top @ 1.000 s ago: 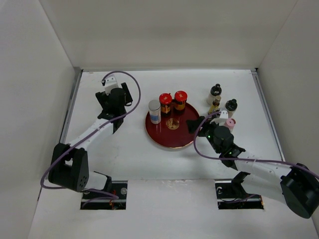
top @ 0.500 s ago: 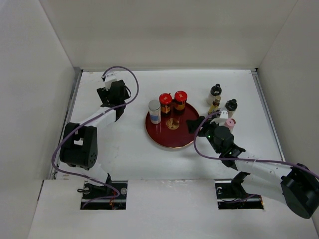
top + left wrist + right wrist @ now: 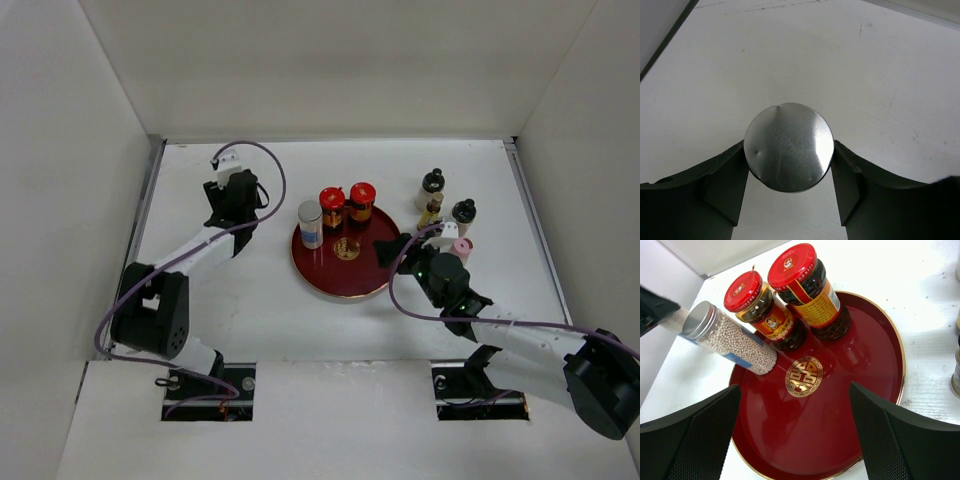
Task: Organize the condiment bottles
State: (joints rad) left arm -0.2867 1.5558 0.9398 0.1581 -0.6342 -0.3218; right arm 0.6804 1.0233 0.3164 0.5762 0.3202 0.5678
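Note:
I need to lift my left gripper's bottle over and back next, then lower it onto the tray [image 3: 345, 280], empty on the near side of the blue-labelled cylinder.
My left gripper [image 3: 790, 151] is shut on a silver-capped bottle [image 3: 788, 146]; both fingers press the sides of its round, dented cap, seen from straight above. In the top view the left gripper [image 3: 233, 192] is at the table's left and hides that bottle. Two red-capped jars [image 3: 332, 205] [image 3: 362, 200] and a blue-labelled silver-capped cylinder [image 3: 311, 224] stand on the dark-red tray [image 3: 345, 280]. My right gripper [image 3: 795, 387] hangs open over the tray's near right part, holding nothing. Black-capped bottles [image 3: 432, 184] [image 3: 463, 213] and a pink shaker [image 3: 461, 247] stand right of the tray.
White walls close in the table on the left, back and right. The right gripper [image 3: 400, 248] sits between the tray and the bottle cluster on the right. The tray's gold emblem [image 3: 803, 376] lies in front of the jars.
The left gripper's fingers have closed onto the silver cap, and the left arm has shifted slightly. The right arm and the bottles on the tray have not moved.

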